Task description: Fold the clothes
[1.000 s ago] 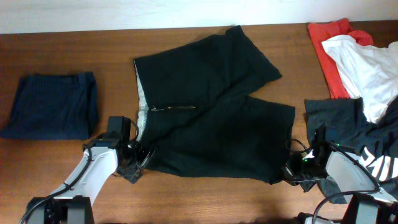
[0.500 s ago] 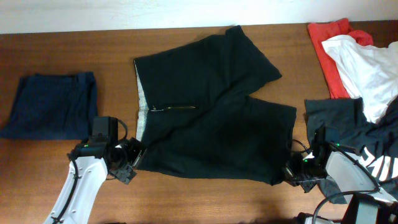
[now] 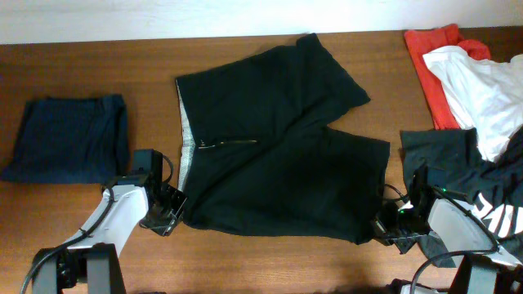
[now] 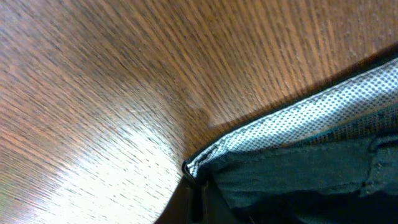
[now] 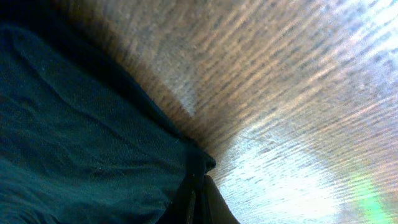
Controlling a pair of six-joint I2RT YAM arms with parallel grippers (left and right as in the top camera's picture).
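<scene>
The legs lie apart, so my right gripper will next bring the hem up and outward over the shorts (image 3: 278,155) onto the far leg's corner (image 3: 314,40) and let go of it.
Black shorts (image 3: 278,155) lie spread flat in the middle of the table, waistband to the left with its pale dotted lining (image 4: 298,124) showing. My left gripper (image 3: 172,214) is at the near waistband corner, shut on that corner (image 4: 198,186). At the near right leg hem corner sits my right gripper (image 3: 381,227). In the right wrist view it (image 5: 198,190) is shut on the dark fabric (image 5: 93,143) of the hem.
A folded navy garment (image 3: 69,139) lies at the left. At the right edge is a pile with a red piece (image 3: 431,61), a white shirt (image 3: 482,86) and a dark printed garment (image 3: 458,159). Bare wood runs along the near edge.
My left gripper went from open to shut on the waistband corner after shifting slightly beside it. The right gripper and the shorts have stayed in place.
</scene>
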